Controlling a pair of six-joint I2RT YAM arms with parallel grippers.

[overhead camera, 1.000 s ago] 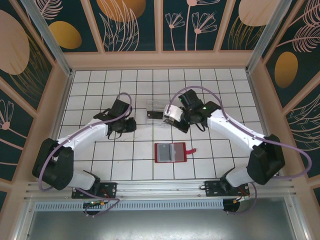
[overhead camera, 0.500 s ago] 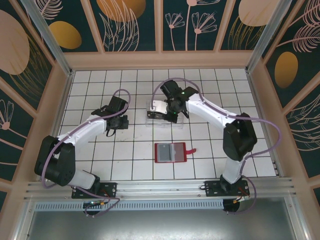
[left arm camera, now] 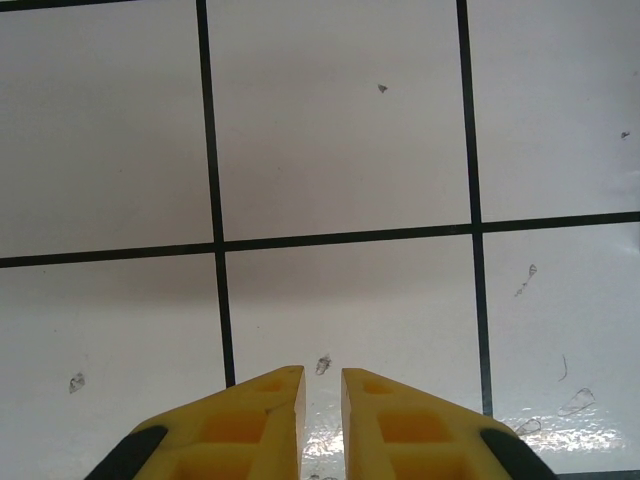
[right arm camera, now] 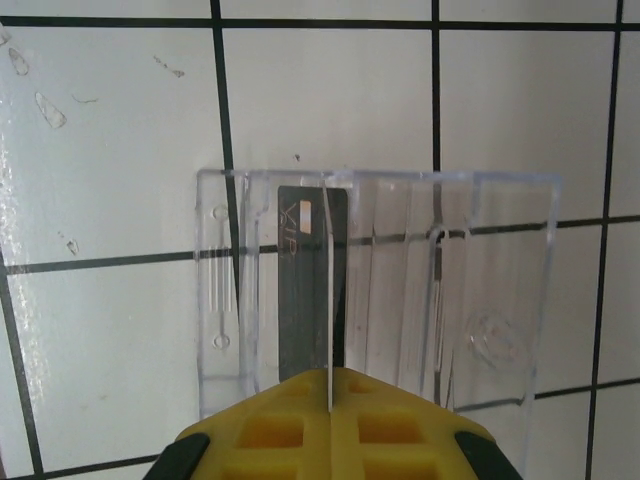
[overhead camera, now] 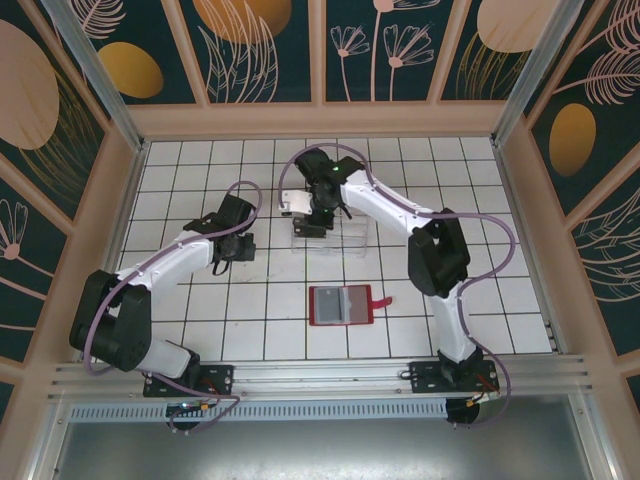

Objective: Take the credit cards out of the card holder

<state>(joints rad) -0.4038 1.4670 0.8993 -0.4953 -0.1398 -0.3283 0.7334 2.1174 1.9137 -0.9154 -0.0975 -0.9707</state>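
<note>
My right gripper holds a dark credit card and next needs to carry it down into the clear tray over the other dark card (right arm camera: 306,280), as that slot already holds a card.
The red card holder (overhead camera: 338,305) lies open on the tiles in front of both arms, its grey-blue inside up and its tab pointing right. My right gripper (right arm camera: 329,372) is shut on a dark credit card (right arm camera: 327,300), seen edge-on, and holds it above the clear ridged tray (right arm camera: 480,300). A dark credit card (right arm camera: 300,290) lies flat in the tray's left part. From above, the right gripper (overhead camera: 304,203) hangs at the tray's far left with its dark card. My left gripper (left arm camera: 322,375) hovers over bare tiles, jaws a narrow gap apart with nothing between them.
The clear tray (overhead camera: 340,235) sits mid-table, behind the card holder. The left gripper (overhead camera: 235,252) stands about two tiles left of the tray. Wooden walls and metal posts ring the tiled floor. Small scraps of clear film dot the tiles (left arm camera: 524,282).
The right arm has swung left and farther back, carrying its dark card over the tray's left part. The left gripper drew back a little to the left.
</note>
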